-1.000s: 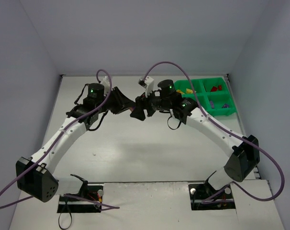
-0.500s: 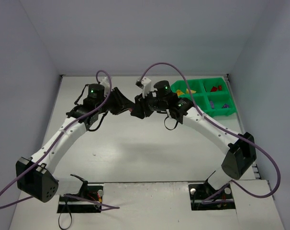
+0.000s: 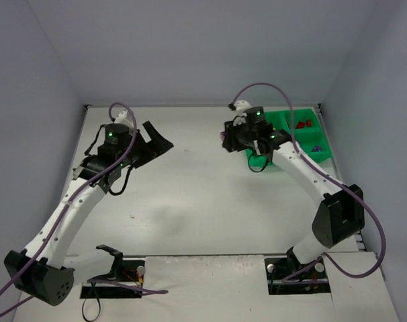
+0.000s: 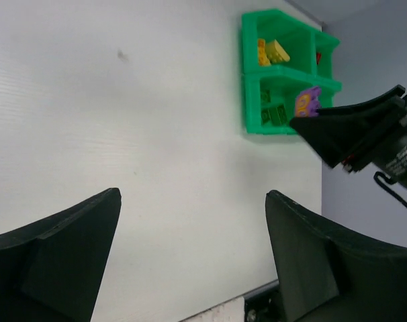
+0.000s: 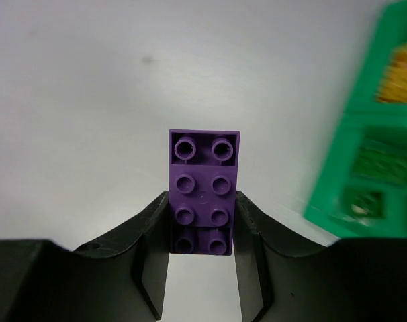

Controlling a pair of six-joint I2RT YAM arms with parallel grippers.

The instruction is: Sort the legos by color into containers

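The lego in my right gripper goes to the right in the top view and down over the container with purple legos for release next, because their colors match.
A long purple lego (image 5: 203,191), studs toward the camera, is clamped between the fingers of my right gripper (image 5: 202,201), which is shut on it. In the top view that gripper (image 3: 227,141) hangs above the table just left of the green tray (image 3: 311,159). The tray's containers hold yellow legos (image 4: 274,50), green legos (image 4: 274,114), red legos (image 3: 302,123) and purple ones (image 3: 316,148). My left gripper (image 3: 160,137) stands open and empty over the back left of the table. In the left wrist view the held purple lego (image 4: 307,102) shows in front of the tray (image 4: 254,127).
Grey walls close the table in at the back and on both sides. The tray (image 5: 324,194) sits in the back right corner against the right wall. The arm bases and purple cables lie along the near edge.
The grippers were together at mid-table. My left gripper opened and drew back to the left. The right one shut on the purple lego and carried it right, toward the tray.
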